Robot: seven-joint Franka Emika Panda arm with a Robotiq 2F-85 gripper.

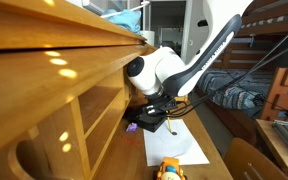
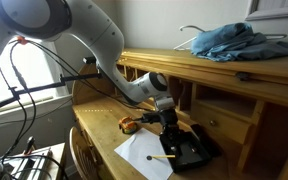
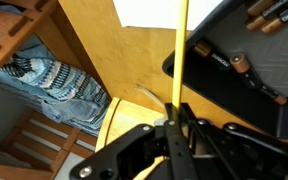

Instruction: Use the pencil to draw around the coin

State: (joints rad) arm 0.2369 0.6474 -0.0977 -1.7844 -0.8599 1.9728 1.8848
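The robot's gripper is going to shift only slightly next, staying by the black tray, and open to release the pencil [image 3: 182, 50], because it is already at the tray.
In the wrist view my gripper [image 3: 174, 118] is shut on the pencil [image 3: 182, 50], a thin yellow stick that runs from the jaws straight to the white paper [image 3: 149, 12] at the top of the frame. In both exterior views the gripper [image 2: 170, 128] [image 1: 154, 115] hangs low over the desk, at the edge of the paper [image 2: 142, 150] [image 1: 176, 146]. The pencil shows there as a short yellowish stick with a dark end over the paper [image 2: 164, 157]. I can make out a small dark coin on the paper at the pencil's tip in both exterior views.
A black tray [image 2: 196, 152] [image 3: 246, 85] holding copper-and-black batteries lies beside the paper, right under the gripper. A yellow-orange toy [image 2: 129, 123] [image 1: 169, 170] sits on the desk. The desk's shelf and cubbies [image 2: 234, 105] stand close behind. A blue cloth [image 2: 224, 40] lies on top.
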